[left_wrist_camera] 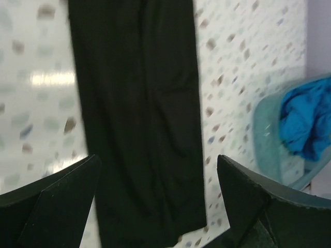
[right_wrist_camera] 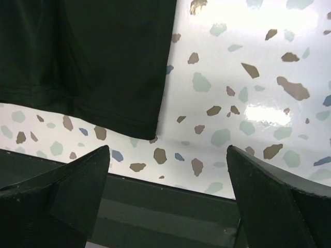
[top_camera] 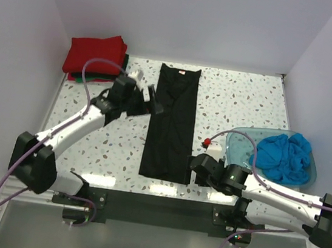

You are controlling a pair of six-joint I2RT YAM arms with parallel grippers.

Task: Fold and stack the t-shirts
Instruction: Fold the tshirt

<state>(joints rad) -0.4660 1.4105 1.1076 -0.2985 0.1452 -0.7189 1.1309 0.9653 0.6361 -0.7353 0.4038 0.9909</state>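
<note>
My right gripper stands by one t-shirt hem corner, so my left gripper moves back and down to the t-shirt's other near corner [top_camera: 141, 173] next.
A black t-shirt [top_camera: 171, 121] lies in the table's middle as a long narrow strip, collar with a small label at the far end. My left gripper [top_camera: 146, 102] hovers open beside its left edge, and in the left wrist view the black t-shirt [left_wrist_camera: 139, 113] runs between that gripper's [left_wrist_camera: 158, 170] spread fingers. My right gripper [top_camera: 193, 169] is open just right of the hem's near right corner; the hem corner [right_wrist_camera: 129, 116] shows up and left of this gripper [right_wrist_camera: 168, 155]. A folded red t-shirt [top_camera: 95, 56] rests on a green one [top_camera: 98, 79] at the back left. A bright blue t-shirt [top_camera: 284, 155] is crumpled in the tub.
The translucent blue tub [top_camera: 237, 142] stands at the right beside my right arm, also seen as the tub [left_wrist_camera: 266, 139] in the left wrist view. The table's dark near edge [right_wrist_camera: 155, 191] lies right under the right gripper. White walls close in the left, back and right.
</note>
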